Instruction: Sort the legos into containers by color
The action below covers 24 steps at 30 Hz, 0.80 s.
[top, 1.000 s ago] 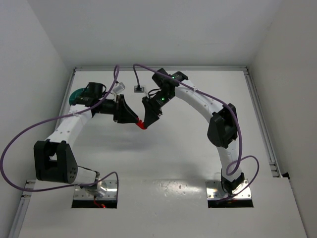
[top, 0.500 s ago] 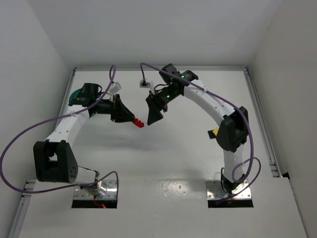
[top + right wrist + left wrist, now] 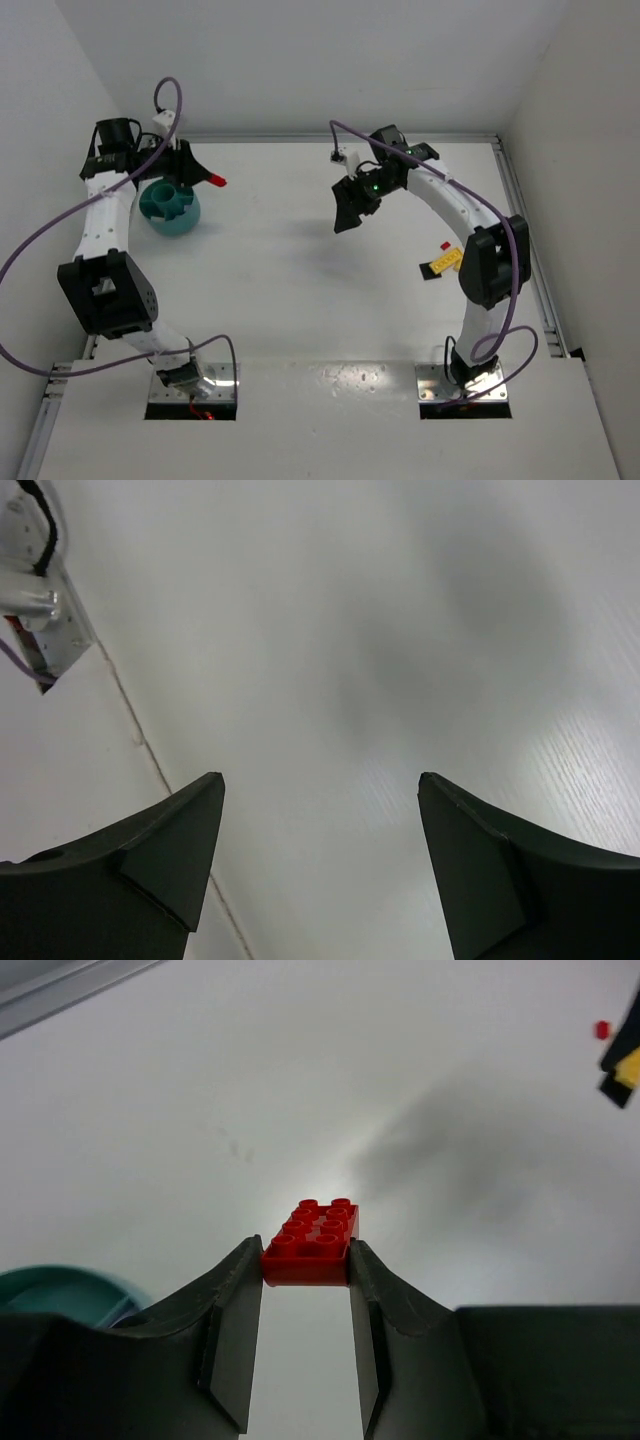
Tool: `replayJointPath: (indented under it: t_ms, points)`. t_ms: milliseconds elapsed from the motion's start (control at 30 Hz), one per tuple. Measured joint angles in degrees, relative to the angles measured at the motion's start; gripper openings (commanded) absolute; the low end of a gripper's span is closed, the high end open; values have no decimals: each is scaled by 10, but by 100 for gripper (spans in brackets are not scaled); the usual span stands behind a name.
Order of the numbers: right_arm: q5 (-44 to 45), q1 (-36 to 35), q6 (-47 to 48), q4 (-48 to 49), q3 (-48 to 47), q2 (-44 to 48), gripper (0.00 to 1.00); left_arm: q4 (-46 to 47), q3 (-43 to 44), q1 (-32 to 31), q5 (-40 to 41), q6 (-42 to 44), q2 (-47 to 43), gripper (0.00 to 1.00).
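My left gripper goes to the left in the top view next, then down, and releases over the teal bowl's far section (image 3: pixel 182 191) (image 3: pixel 62 1295), as its brick hangs outside.
A red lego brick (image 3: pixel 310 1235) is pinched by its sides between the tips of my left gripper (image 3: pixel 306 1252), which is shut on it. From above, that brick (image 3: pixel 216 181) hangs in the air just right of and above the teal bowl (image 3: pixel 170 210), whose inner walls show. The bowl's rim (image 3: pixel 50 1285) peeks in at the lower left of the left wrist view. My right gripper (image 3: pixel 346 216) hovers over the table's middle; its jaws (image 3: pixel 320 780) stand wide open with nothing between them. A yellow lego (image 3: pixel 445 262) and a tiny red lego (image 3: pixel 445 245) lie at the right.
A dark piece (image 3: pixel 428 272) lies against the yellow lego. Metal rails (image 3: pixel 525 220) run along the table's sides and back. Purple cables (image 3: pixel 40 250) loop off both arms. The right wrist view shows a seam (image 3: pixel 150 755) and a bracket (image 3: pixel 30 600) at left.
The right gripper has opened off the red brick and drawn back to the right. The left arm has carried the brick from the table's middle up and left to beside the bowl.
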State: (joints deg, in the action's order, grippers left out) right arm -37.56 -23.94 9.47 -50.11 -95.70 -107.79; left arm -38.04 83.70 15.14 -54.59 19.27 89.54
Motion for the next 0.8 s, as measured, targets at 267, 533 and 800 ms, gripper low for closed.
replayJointPath:
  t_ms: [267, 533, 800]
  points:
    - [13, 17, 8, 6, 33, -4, 79, 17, 79, 7, 138, -15, 85, 20]
    - [11, 17, 10, 6, 33, -4, 79, 38, 156, 12, 249, -30, 119, 25]
    - [9, 17, 12, 6, 33, -4, 79, 7, 250, 12, 298, 9, 177, 31]
